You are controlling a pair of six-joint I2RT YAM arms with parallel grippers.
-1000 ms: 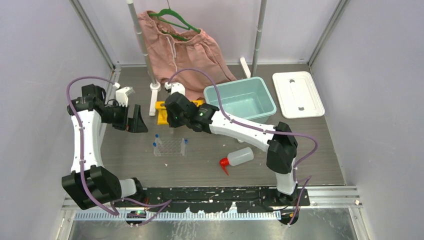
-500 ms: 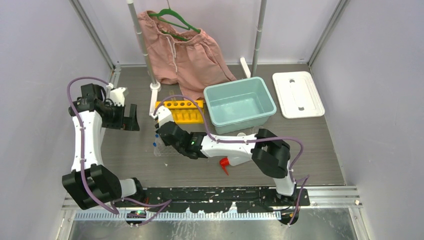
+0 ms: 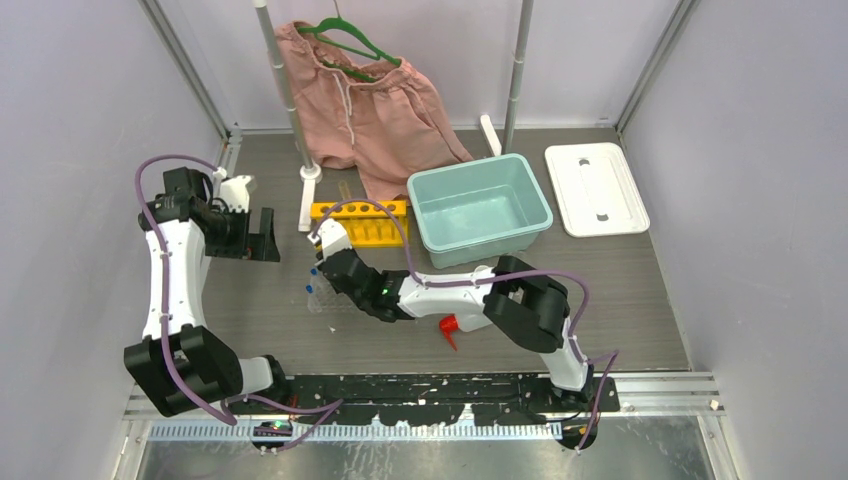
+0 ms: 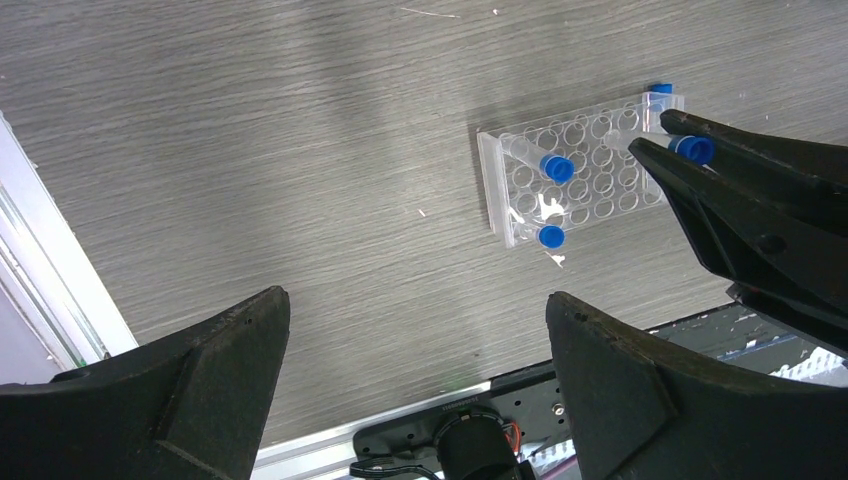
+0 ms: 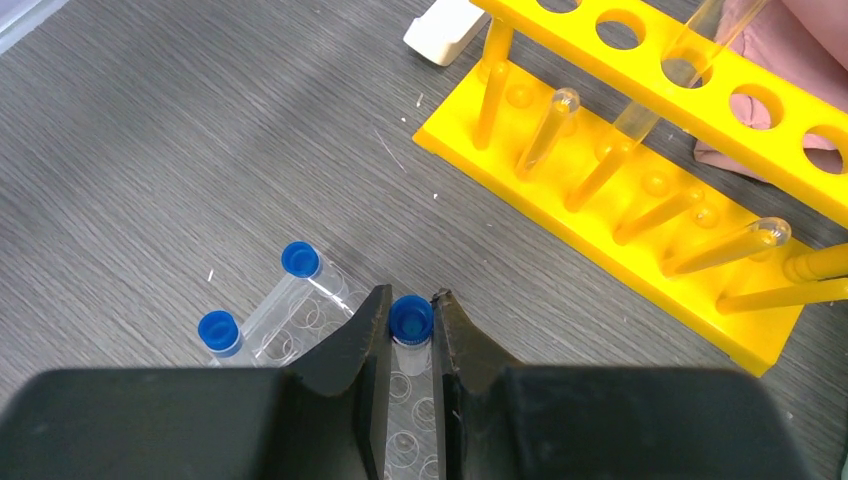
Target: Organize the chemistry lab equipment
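An empty hole in the clear rack's far row [image 5: 413,365] is below, so the robot's right gripper will lower the vial upright next and release it there.
My right gripper [image 5: 410,312] is shut on a small clear blue-capped vial [image 5: 410,320] and holds it upright over the clear rack [image 5: 300,325]. Three more blue-capped vials [image 5: 299,260] [image 5: 218,331] stand in that rack. From the left wrist view the rack [image 4: 585,170] shows with those vials and the held vial [image 4: 692,150]. The yellow rack [image 5: 640,200] holds clear glass tubes [image 5: 655,100] just beyond. In the top view my right gripper [image 3: 320,272] is over the rack. My left gripper [image 3: 262,236] is open and empty, left of the rack.
A white squeeze bottle with a red nozzle [image 3: 448,327] lies under the right forearm. A teal bin [image 3: 478,165] and a white lid [image 3: 596,188] sit at the back right. Pink shorts [image 3: 365,95] hang behind the yellow rack [image 3: 360,222], between two poles.
My right arm has swung from the yellow rack toward the near left and now holds a vial over the clear rack. My left gripper has turned slightly and stayed open.
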